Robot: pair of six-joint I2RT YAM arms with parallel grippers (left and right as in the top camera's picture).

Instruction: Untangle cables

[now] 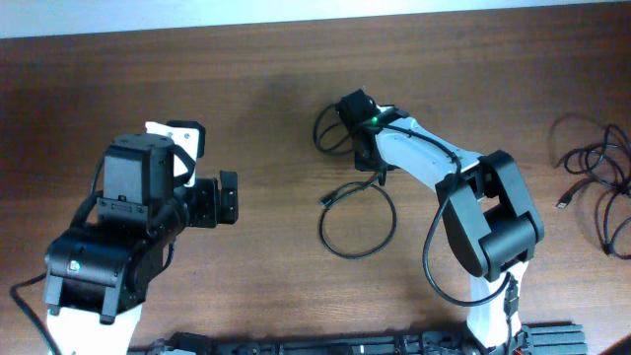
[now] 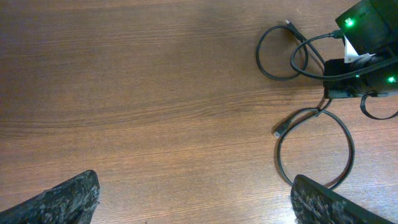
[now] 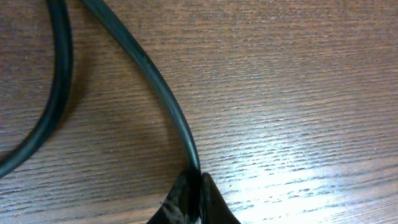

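Note:
My right gripper is pinching a cable, and the tangled cables lie to the right of that gripper in the overhead view. I will lift the pinched cable, carry it over them and let it go.
A thin black cable (image 1: pixel 383 237) lies in a loop at the table's middle, its small plug end (image 1: pixel 326 201) pointing left. My right gripper (image 1: pixel 380 177) is down on the top of that loop, shut on the cable. In the right wrist view the cable (image 3: pixel 155 81) runs straight into the pinched fingertips of the right gripper (image 3: pixel 198 191). A second small loop (image 1: pixel 323 128) lies behind the right wrist. My left gripper (image 1: pixel 229 200) hovers well to the left, open and holding nothing. In the left wrist view its fingers (image 2: pixel 68 199) frame bare wood, and the loop (image 2: pixel 281 158) lies at the right.
Several more black cables (image 1: pixel 596 182) lie tangled at the table's right edge, one with a metal-tipped plug (image 1: pixel 562 204). The wooden table (image 1: pixel 266 89) is bare between the two arms. The right arm's own wire (image 1: pixel 430 258) hangs beside its forearm.

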